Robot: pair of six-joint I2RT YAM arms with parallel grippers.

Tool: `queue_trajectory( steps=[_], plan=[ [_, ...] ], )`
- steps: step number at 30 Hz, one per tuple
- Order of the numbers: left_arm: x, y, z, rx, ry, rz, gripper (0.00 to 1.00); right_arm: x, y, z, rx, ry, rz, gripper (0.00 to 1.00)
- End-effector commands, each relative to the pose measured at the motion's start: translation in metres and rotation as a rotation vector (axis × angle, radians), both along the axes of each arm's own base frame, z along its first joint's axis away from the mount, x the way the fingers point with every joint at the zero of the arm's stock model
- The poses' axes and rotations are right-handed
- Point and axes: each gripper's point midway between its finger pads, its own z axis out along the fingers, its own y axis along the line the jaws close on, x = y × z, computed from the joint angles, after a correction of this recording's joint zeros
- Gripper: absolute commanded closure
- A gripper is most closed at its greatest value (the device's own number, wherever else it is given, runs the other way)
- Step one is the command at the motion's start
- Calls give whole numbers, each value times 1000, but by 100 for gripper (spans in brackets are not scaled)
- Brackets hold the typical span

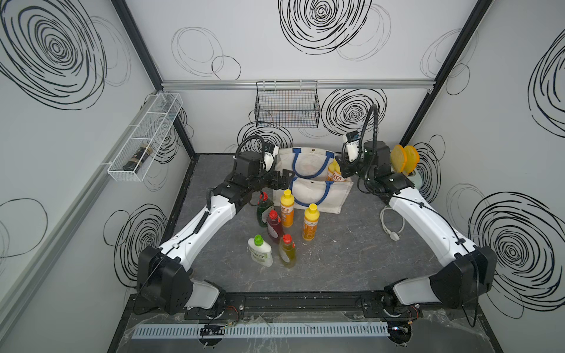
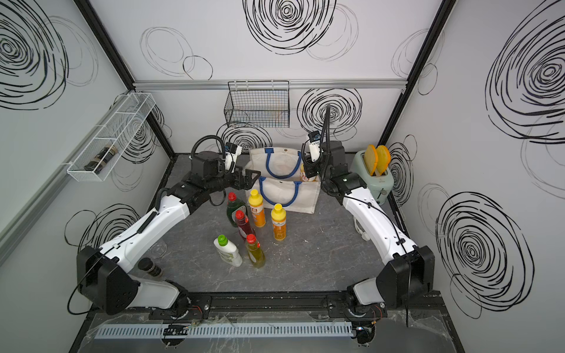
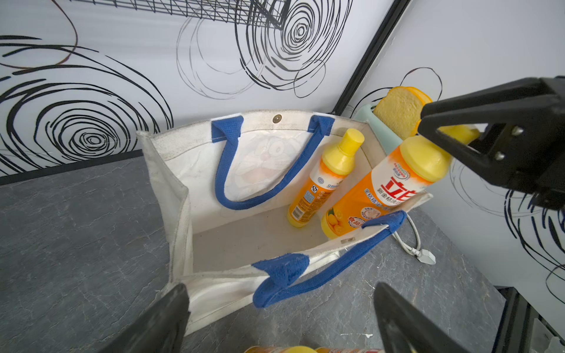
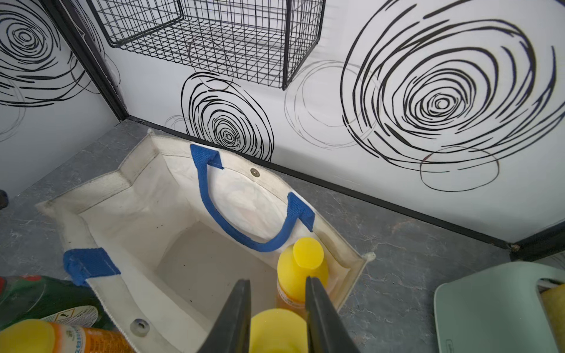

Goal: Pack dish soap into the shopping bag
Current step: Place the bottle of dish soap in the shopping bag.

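Note:
I will next lower my right gripper toward the bag's bottom, which is below it by the second bottle, and let go of the yellow cap, because its bottle is still leaning.
The off-white shopping bag [image 1: 318, 198] [image 2: 287, 203] with blue handles stands open at the back of the table. My right gripper [image 4: 276, 281] [image 3: 489, 143] is shut on the yellow cap of an orange dish soap bottle [image 3: 394, 189] [image 4: 276, 330], which leans inside the bag's right end. A second orange bottle [image 3: 321, 186] [image 4: 301, 269] stands in the bag beside it. My left gripper [image 3: 279, 287] [image 1: 287, 178] hangs open and empty by the bag's left end. In front of the bag stand two orange bottles [image 1: 287, 207] [image 1: 311, 221], a dark green one [image 1: 263, 211], a red one [image 1: 274, 226], a yellow-green one [image 1: 287, 250] and a white one [image 1: 260, 252].
A mint toaster [image 2: 373, 180] holding two bread slices sits right of the bag, and its white cable and plug [image 1: 391, 223] lie on the table. A black wire basket [image 1: 287, 104] hangs on the back wall. A white wire shelf [image 1: 143, 137] is on the left wall. A dark jar [image 2: 149, 267] stands by the left arm's base.

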Motion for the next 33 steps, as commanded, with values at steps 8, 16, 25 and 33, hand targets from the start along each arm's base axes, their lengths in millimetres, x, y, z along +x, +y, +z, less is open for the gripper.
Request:
queue_trajectory(
  steps=[8,16,25,33],
  plan=[
    [3,-4,-6,15,-2,-5,4,6,-4,39,76,-161,-29,100],
    [2,-14,-13,44,11,-6,4,14,-9,17,47,-144,-69,100],
    [5,-16,-12,71,4,2,4,21,-4,-8,54,-103,-56,100],
    [6,-16,3,59,-10,5,4,21,-3,-31,41,-71,-54,100]
  ],
)
